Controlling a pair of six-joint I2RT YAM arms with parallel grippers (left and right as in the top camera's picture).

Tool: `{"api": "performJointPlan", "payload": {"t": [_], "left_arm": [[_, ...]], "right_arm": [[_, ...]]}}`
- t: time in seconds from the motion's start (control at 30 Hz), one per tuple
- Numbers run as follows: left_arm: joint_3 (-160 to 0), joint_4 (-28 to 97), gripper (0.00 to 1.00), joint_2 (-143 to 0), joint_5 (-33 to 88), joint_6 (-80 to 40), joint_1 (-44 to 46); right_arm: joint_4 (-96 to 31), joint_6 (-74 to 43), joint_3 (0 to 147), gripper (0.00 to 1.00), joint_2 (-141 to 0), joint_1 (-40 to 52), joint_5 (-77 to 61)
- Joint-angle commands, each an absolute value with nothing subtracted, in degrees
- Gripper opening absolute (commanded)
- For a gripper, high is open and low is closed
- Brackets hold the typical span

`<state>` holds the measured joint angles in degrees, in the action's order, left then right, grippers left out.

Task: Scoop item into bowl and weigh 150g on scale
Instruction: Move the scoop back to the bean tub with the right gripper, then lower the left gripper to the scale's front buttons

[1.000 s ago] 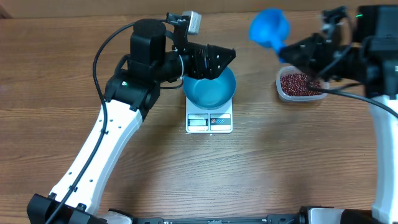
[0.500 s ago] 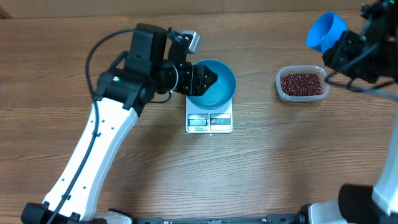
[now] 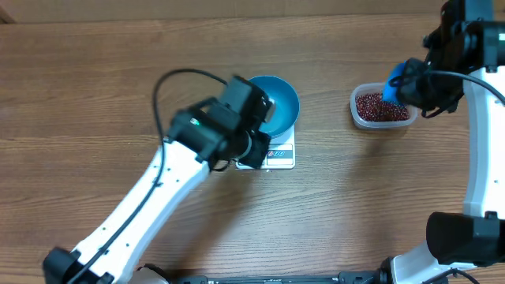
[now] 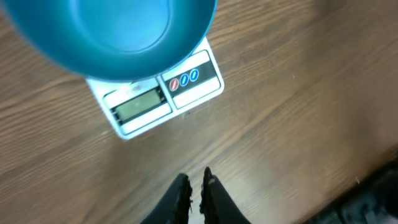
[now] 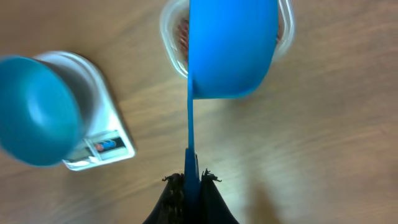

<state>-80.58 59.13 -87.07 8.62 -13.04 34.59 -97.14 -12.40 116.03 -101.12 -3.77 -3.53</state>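
My right gripper has the scoop hanging over the tub already, so next it should go down, rest the scoop [image 5: 233,46] on the beans farthest from the scale and release the handle.
The blue bowl [image 3: 280,102] stands empty on the white scale [image 3: 278,156], whose display [image 4: 138,106] faces the front. My left gripper [image 4: 194,179] hovers over bare wood just in front of the scale, shut, with nothing between its fingers. A clear tub [image 3: 383,110] of dark red beans [image 3: 377,106] sits to the right. My right gripper [image 5: 191,177] is shut on the thin handle of a blue scoop [image 5: 233,46]. The scoop is held on its side over the tub, mouth to the left, and hides most of the beans in the right wrist view.
Wood tabletop all round. The left arm [image 3: 158,197] slants across the front left of the table up to the scale. The right arm [image 3: 481,158] stands along the right edge.
The left gripper drew back from the bowl to the front of the scale and closed its jaws. The right arm carried the scoop from high up down over the tub.
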Motion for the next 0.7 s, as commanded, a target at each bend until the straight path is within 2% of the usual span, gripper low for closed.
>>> {"api": "performJointPlan", "payload": {"t": [0.0,0.17,0.53,0.67], "left_arm": [[-73.8,49.5,0.10,-87.1,7.1,-17.5,36.4],[-68.2,38.3,0.04,-87.4,2.3,-19.2,38.2],[-59.4,27.3,0.04,-87.7,-8.1,-23.3,42.5],[-56.4,24.7,0.04,-87.7,-8.3,-24.9,44.1]], "right_arm": [[-97.0,-11.7,113.1,0.04,-101.7,-4.1,0.9],[-96.6,-11.7,112.8,0.04,-102.1,-4.1,1.0],[-95.9,-11.9,112.8,0.04,-102.1,-4.1,1.0],[-95.9,-11.9,112.8,0.04,-102.1,-4.1,1.0]]}}
